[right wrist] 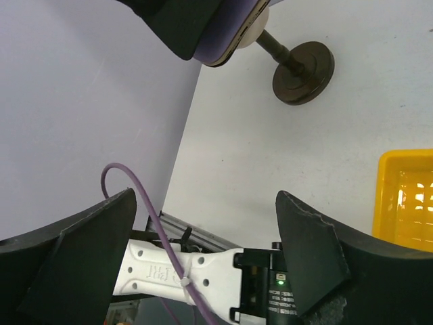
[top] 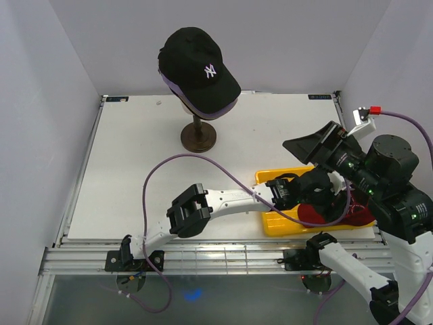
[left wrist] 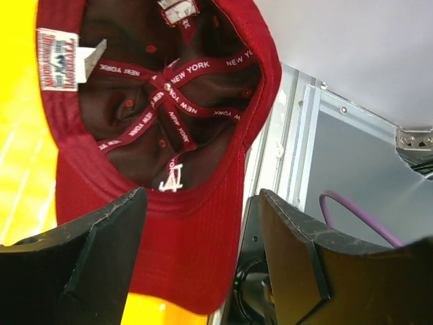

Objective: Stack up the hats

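Note:
I should lower my open left gripper next onto the red hat brim's rail-side edge (left wrist: pixel 233 202) beside the hat's top, below the gripper, because that edge shows between its fingers.
A black NY hat (top: pixel 199 68) tops the stack on the mannequin head, with a lavender hat (top: pixel 203 112) showing under it. The right wrist view shows their brims (right wrist: pixel 216 30) from below. Any other hats in the stack are hidden. The red hat (top: pixel 328 217) lies upside down in the yellow tray (top: pixel 281 227). In the left wrist view its inside and brim (left wrist: pixel 196 244) fill the frame. My left gripper (left wrist: pixel 199 223) is open, with the red brim still beyond its fingertips. My right gripper (top: pixel 312 150) is open and empty, raised above the tray.
The mannequin's dark wooden stand (top: pixel 198 137) is at the back middle of the table, also in the right wrist view (right wrist: pixel 304 71). A purple cable (top: pixel 196 162) loops over the table. The tray sits at the front right edge, by the aluminium rails (left wrist: pixel 298 135).

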Controlling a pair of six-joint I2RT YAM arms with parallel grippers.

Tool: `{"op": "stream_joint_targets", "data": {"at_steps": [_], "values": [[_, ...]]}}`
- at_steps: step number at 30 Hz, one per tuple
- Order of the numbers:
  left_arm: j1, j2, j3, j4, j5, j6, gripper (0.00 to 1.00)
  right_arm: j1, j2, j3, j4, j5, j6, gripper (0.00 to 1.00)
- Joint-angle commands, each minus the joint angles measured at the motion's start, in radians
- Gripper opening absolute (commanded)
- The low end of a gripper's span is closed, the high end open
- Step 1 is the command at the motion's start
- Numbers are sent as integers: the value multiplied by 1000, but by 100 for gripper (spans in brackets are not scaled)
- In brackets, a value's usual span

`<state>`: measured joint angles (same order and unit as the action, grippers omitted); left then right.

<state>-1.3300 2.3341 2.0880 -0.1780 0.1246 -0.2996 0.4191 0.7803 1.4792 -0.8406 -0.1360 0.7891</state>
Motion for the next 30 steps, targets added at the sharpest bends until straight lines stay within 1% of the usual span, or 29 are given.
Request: {"op": "stream_joint_targets", "data": {"at_steps": [1,2,6,13,18,21,25,26,28,29,30], "values": [[14,36,93,8,90,4,77,-2,29,-5,126,-79,-19,89],[17,48,125,2,99,4,77,-2,39,1,130,-86,-24,89],[18,83,161,-11,119,-4,77,-2,68,20,159,-111,-28,89],[17,126,173,-28,121,-19,77,-2,82,-34,224,-142,-25,89],[17,119,149,-6,107,-29,77,-2,88,-49,233,-149,-33,89],[17,139,176,-23,93,-27,76,-2,88,-60,248,-152,-31,89],[17,148,195,-35,57,-19,71,-2,88,-60,250,-151,-33,89],[17,148,193,-38,44,-16,65,-2,88,-59,250,-149,-36,89],[17,146,190,-44,6,-9,59,-2,88,-51,244,-145,-37,89],[17,145,190,-46,-8,-6,51,-2,86,-50,245,-145,-37,89],[15,143,190,-51,-20,0,48,-2,88,-45,245,-145,-36,89]]}}
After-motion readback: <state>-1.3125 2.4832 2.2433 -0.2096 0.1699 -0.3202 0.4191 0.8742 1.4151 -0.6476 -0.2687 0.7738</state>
